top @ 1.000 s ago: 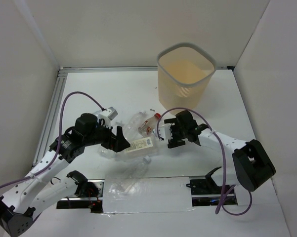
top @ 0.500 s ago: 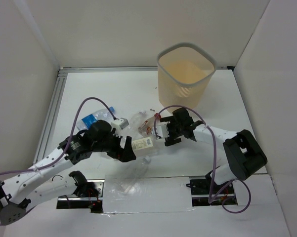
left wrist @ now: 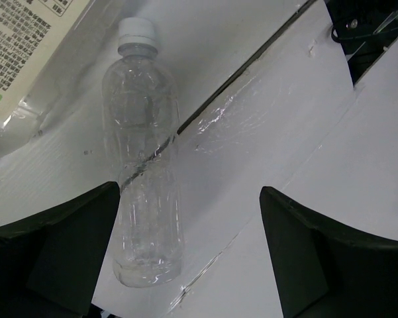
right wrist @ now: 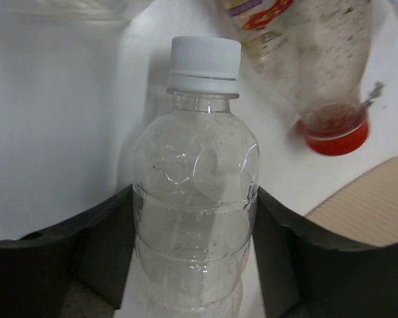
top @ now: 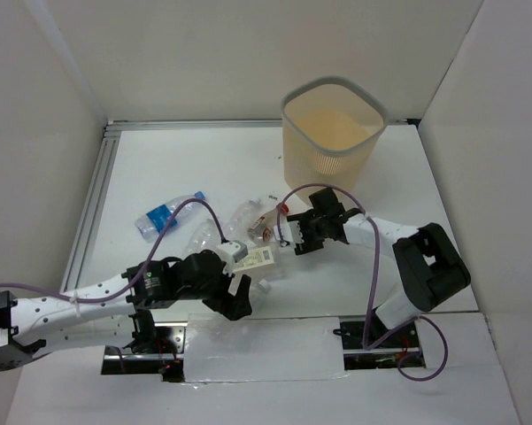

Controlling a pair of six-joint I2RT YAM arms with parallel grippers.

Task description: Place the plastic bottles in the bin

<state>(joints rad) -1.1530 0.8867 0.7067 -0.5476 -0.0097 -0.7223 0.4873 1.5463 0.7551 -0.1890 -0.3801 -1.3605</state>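
Observation:
The clear bottle's middle [top: 255, 303] [left wrist: 148, 165] is below my left gripper and to its left in the wrist view. My left gripper needs to go down and move left in that view, with its fingers on both sides of the bottle's middle.
The beige bin [top: 334, 133] stands at the back right. Several clear bottles lie mid-table: a blue-labelled one [top: 163, 215], a white-labelled one [top: 257, 258] and a red-capped one [top: 267, 221]. My right gripper [top: 289, 235] is shut on a clear white-capped bottle [right wrist: 195, 199], with a finger touching each side. The red-capped bottle [right wrist: 304, 59] lies just beyond it. My left gripper [top: 239, 305] is open near the table's front edge. Another clear white-capped bottle [left wrist: 144, 172] lies by its left finger [left wrist: 59, 252], not held. The white-labelled bottle [left wrist: 26, 53] is beyond.
White walls enclose the table on the left, back and right. A metal rail [top: 93, 204] runs along the left edge. A taped seam [left wrist: 251, 66] crosses the front board. The bin's ribbed wall [right wrist: 377, 199] shows by my right gripper.
My left arm has swung forward and right, from over the white-labelled bottle to the front edge, uncovering the blue-labelled bottle. My right gripper has moved slightly left, toward the bottles.

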